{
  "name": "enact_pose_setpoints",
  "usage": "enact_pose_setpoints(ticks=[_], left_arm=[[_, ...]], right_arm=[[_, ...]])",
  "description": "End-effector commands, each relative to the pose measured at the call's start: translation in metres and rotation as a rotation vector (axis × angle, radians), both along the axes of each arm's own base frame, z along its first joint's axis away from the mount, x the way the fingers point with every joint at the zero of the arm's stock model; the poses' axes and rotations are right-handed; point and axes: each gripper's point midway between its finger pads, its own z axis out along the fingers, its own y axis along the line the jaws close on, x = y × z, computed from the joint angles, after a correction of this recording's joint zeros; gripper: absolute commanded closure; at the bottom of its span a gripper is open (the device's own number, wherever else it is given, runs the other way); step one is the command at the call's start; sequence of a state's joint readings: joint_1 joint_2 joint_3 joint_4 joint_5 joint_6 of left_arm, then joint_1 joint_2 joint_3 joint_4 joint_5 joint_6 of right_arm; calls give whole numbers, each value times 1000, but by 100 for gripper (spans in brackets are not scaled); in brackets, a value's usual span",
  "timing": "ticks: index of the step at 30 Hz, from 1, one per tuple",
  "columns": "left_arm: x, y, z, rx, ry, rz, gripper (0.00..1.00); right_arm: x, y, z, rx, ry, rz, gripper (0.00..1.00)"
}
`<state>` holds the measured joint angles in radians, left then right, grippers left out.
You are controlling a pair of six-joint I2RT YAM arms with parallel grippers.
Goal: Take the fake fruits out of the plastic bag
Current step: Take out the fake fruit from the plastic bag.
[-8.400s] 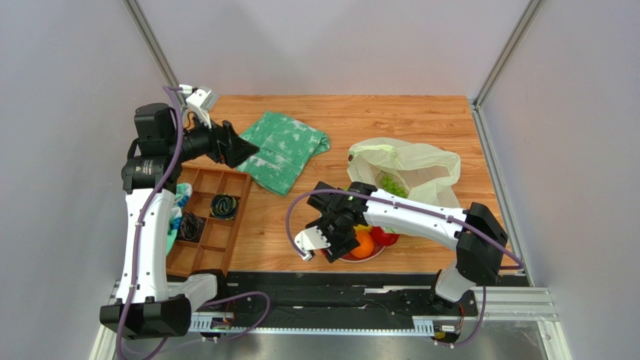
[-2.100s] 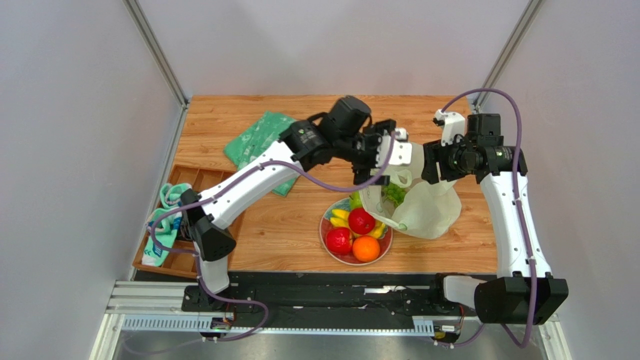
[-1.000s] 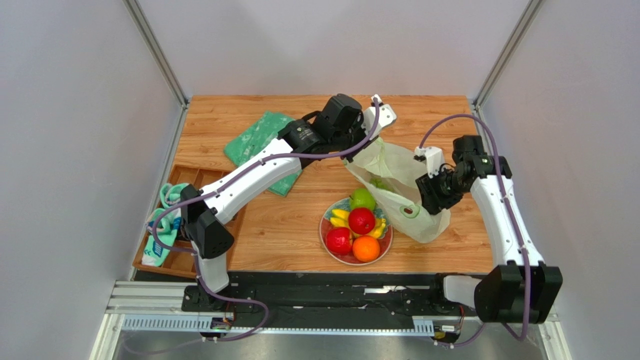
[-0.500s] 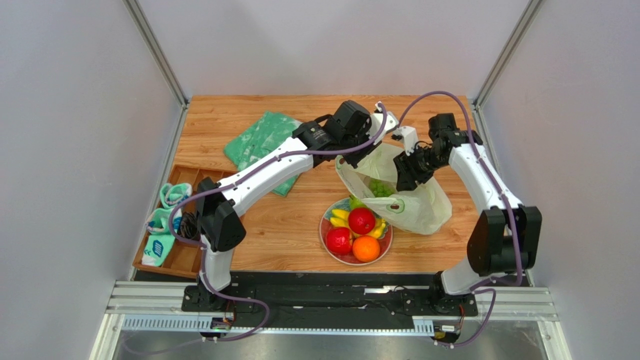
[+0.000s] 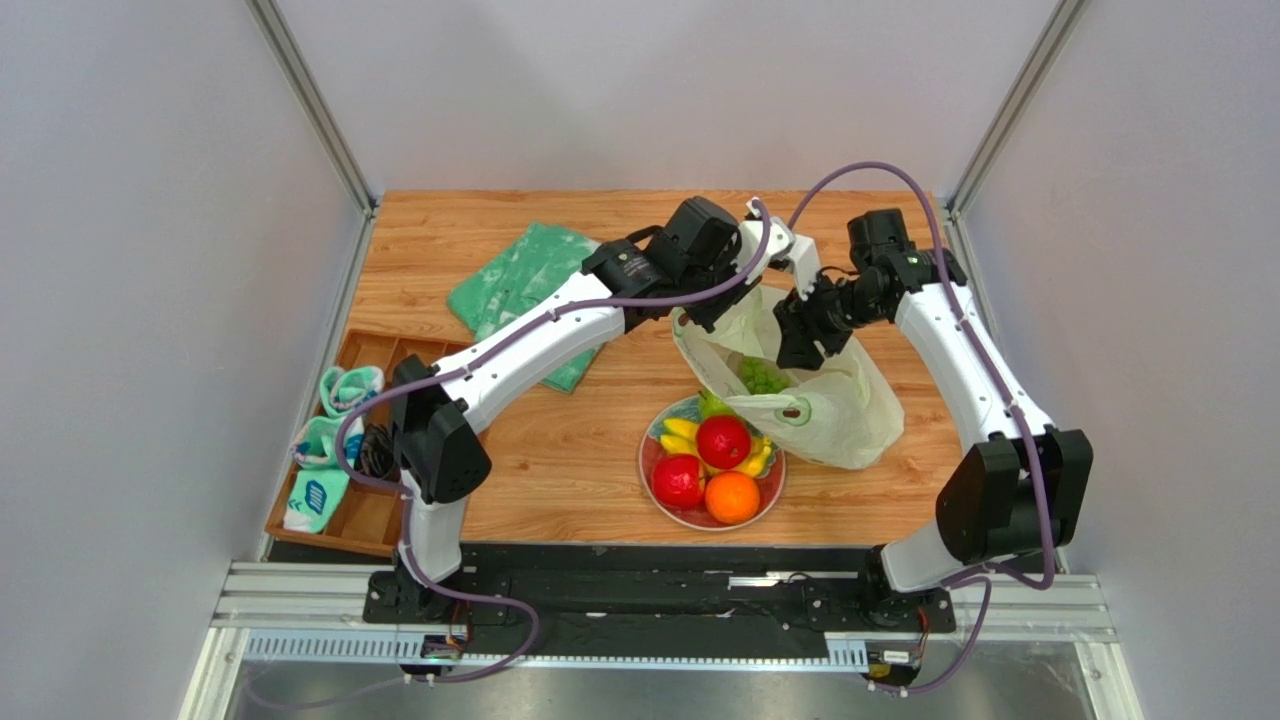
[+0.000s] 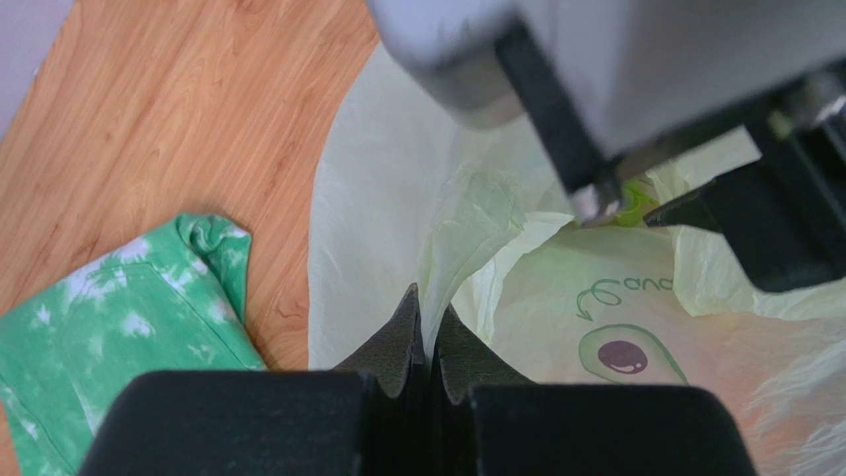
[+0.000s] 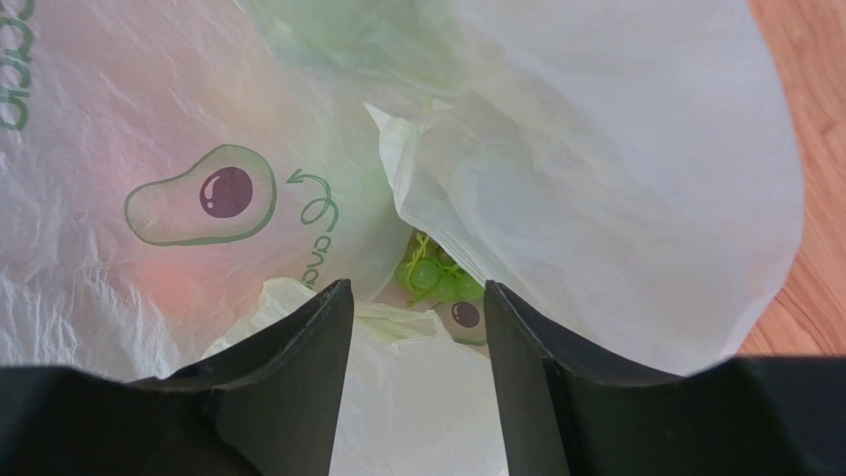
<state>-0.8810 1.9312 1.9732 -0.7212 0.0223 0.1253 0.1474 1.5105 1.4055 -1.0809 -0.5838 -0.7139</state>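
The right gripper goes down through the bag's opening and toward the plate next, onto the grapes' stem deep in the bag.
The pale yellow-green plastic bag (image 5: 824,402) lies right of centre, its mouth held up. My left gripper (image 5: 747,285) is shut on the bag's upper edge (image 6: 467,238), with the film pinched between the pads (image 6: 407,327). My right gripper (image 5: 800,339) is open and points down into the bag's mouth (image 7: 596,149). A green grape cluster (image 7: 429,273) lies deep inside, just beyond its fingertips. The grapes (image 5: 759,375) also show through the opening from above. On a plate (image 5: 646,477) beside the bag sit two red fruits (image 5: 723,441), an orange (image 5: 732,497), a banana bunch (image 5: 679,435) and a green apple (image 5: 711,405).
A green-and-white cloth (image 5: 529,293) lies at the back left. A wooden compartment tray (image 5: 358,518) with small items stands at the left edge. Metal posts and grey walls bound the table on both sides.
My right arm has swung up and left from the bag's right side to over its mouth. My left gripper took hold of the bag's edge and shifted slightly right.
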Motion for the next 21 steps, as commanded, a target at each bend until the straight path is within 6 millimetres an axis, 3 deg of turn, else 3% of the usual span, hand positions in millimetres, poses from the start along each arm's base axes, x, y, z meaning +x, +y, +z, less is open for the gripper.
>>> enact_pose_setpoints(ticks=[1,6,10,12,14,15,17,19,21], left_arm=[[13,6,23,-47,-36,102,100],[13,11,22,-73,3,153,100],[12,9,19,-71,11,144,100],[13,8,20,-76,8,143,100],[13,7,19,-74,11,141,100],[14,6,19,-77,10,140,100],[14,6,19,-77,10,140,100],[14,7,19,-76,5,142,100],[14,8,18,-67,-1,141,100]], right_arm=[[-5,17,-27,-2,77,41,43],[6,3,-61,-59,144,-13,40],[2,-5,-81,-103,172,-11,33],[-2,-10,-94,-133,195,-16,26],[-10,-13,-109,-153,234,-10,5],[-13,-14,-114,-158,251,-10,0],[-19,-16,-127,-169,285,-8,0],[-12,-16,-133,-174,264,-33,0],[0,-17,-133,-176,216,-69,7]])
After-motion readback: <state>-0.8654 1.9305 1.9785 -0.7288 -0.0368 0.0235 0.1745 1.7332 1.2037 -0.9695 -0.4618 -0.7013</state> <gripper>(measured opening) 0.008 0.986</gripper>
